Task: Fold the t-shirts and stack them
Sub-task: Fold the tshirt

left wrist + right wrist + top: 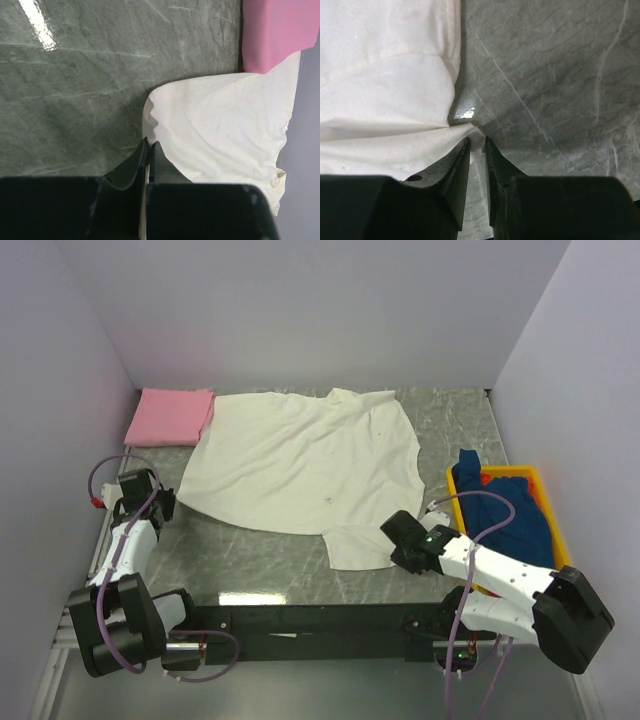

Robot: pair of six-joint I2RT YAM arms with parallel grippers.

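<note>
My left gripper needs to move outward to the shirt's edge beside the pink t-shirt next and let go, because the cream-white t-shirt (300, 455) is spread out with its near corner pinched.
A cream-white t-shirt (300, 455) lies spread over the middle of the marble table. My left gripper (165, 502) sits at its near-left corner. In the left wrist view, the left gripper (150, 142) is shut, with a thin strip of the cream-white t-shirt (225, 130) pinched between its fingers. My right gripper (393, 537) is at the sleeve on the shirt's near-right side. In the right wrist view, creases in the cream-white t-shirt (385, 90) run into the nearly closed tips of the right gripper (476, 140). A folded pink t-shirt (170, 416) lies at the back left.
A yellow bin (512, 471) stands at the right edge, with a dark blue t-shirt (510, 510) spilling over its rim beside the right arm. The pink t-shirt (275, 30) touches the cream-white shirt's far-left part. Walls close in the left, back and right sides.
</note>
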